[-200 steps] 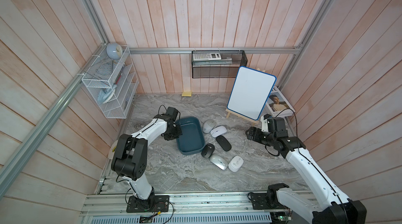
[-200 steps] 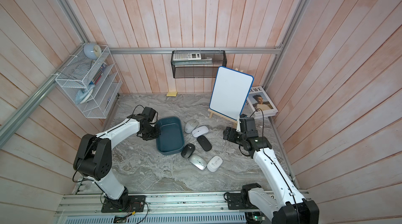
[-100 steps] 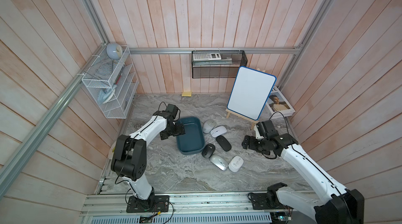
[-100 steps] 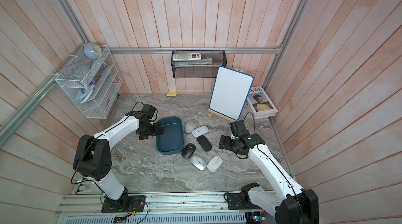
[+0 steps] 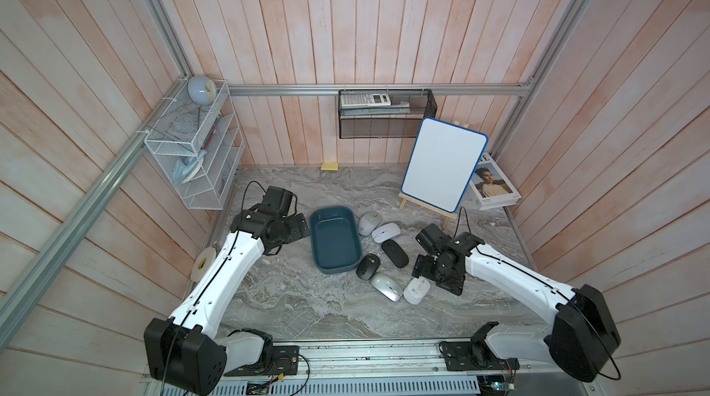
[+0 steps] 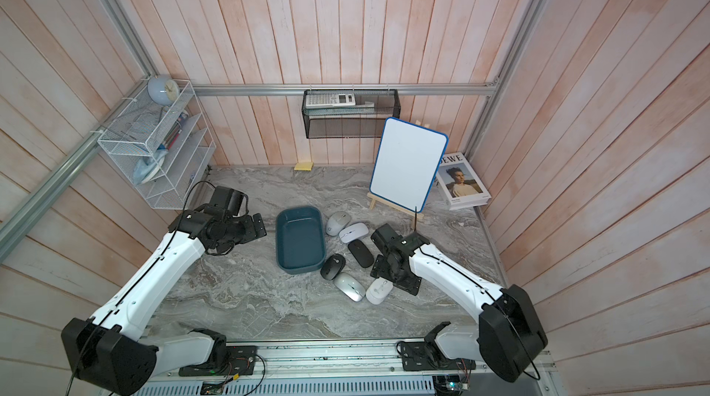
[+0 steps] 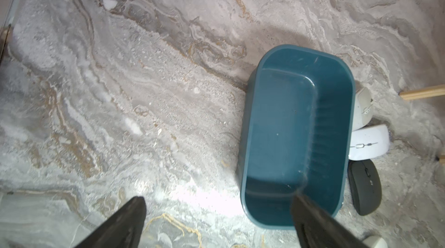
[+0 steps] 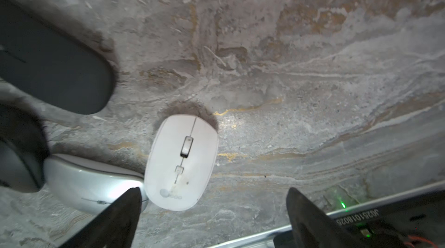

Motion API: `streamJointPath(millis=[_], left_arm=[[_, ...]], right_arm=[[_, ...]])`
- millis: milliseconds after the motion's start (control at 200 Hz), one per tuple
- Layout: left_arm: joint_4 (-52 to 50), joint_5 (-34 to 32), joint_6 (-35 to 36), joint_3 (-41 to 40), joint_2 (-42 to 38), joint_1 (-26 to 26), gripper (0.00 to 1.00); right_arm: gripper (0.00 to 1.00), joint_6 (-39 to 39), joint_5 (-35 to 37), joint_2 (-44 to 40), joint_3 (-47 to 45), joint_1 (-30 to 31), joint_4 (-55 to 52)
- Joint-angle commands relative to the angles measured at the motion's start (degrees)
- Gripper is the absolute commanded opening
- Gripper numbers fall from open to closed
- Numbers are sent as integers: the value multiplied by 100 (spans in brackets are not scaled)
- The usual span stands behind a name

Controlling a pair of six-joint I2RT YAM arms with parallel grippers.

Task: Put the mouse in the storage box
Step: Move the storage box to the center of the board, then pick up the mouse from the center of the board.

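I will next shift my right gripper toward the silver mouse while lowering it and close across the white body's long sides, as the white mouse [image 5: 417, 290] [image 8: 183, 162] lies below, off-center that way.
The storage box [image 5: 336, 238] [image 6: 299, 238] is a dark teal bin lying empty on the marble table. Several mice lie just right of it in both top views. The nearest to the front is a white mouse [image 5: 417, 290] [image 8: 183, 162], touching a silver mouse [image 5: 385, 286] [image 8: 91, 186]. My right gripper [image 5: 436, 273] [image 8: 213, 192] hangs open over the white mouse's rear end, holding nothing. My left gripper [image 5: 296, 229] [image 7: 218, 197] is open and empty at the box's left wall [image 7: 245, 138], one finger in line with the box's inside, the other over bare table.
A whiteboard on a wooden easel [image 5: 443, 167] and a magazine [image 5: 495, 186] stand at the back right. A white wire rack [image 5: 192, 156] hangs on the left wall, a black mesh basket [image 5: 386, 113] on the back wall. A tape roll [image 5: 201, 263] lies at the left edge.
My right arm has swung from beside the easel toward the front and left, over the white mouse, its jaws opening wide. My left gripper has opened beside the box.
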Motion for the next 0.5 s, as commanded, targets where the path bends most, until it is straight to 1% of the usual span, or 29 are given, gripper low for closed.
streamJointPath(millis=[0, 60, 115, 180, 245, 370, 495], left_arm=[[-307, -52, -126, -45, -325, 20, 100], [-447, -284, -97, 11, -531, 19, 100], [-440, -491, -16, -13, -788, 22, 100], [-401, -708, 50, -109, -1096, 20, 100], [-416, -781, 107, -163, -1296, 19, 100], [-468, -818, 176, -236, -1382, 22, 100], [-457, -860, 222, -304, -1321, 19, 100]], right_arm=[[98, 423, -465, 652, 198, 64, -415], [98, 390, -781, 998, 210, 99, -214], [98, 409, -827, 1160, 272, 168, -87], [98, 508, -813, 1152, 288, 237, 79], [98, 624, -871, 1113, 243, 242, 270], [98, 652, -891, 1223, 283, 239, 311], [98, 699, -941, 1345, 116, 247, 465]])
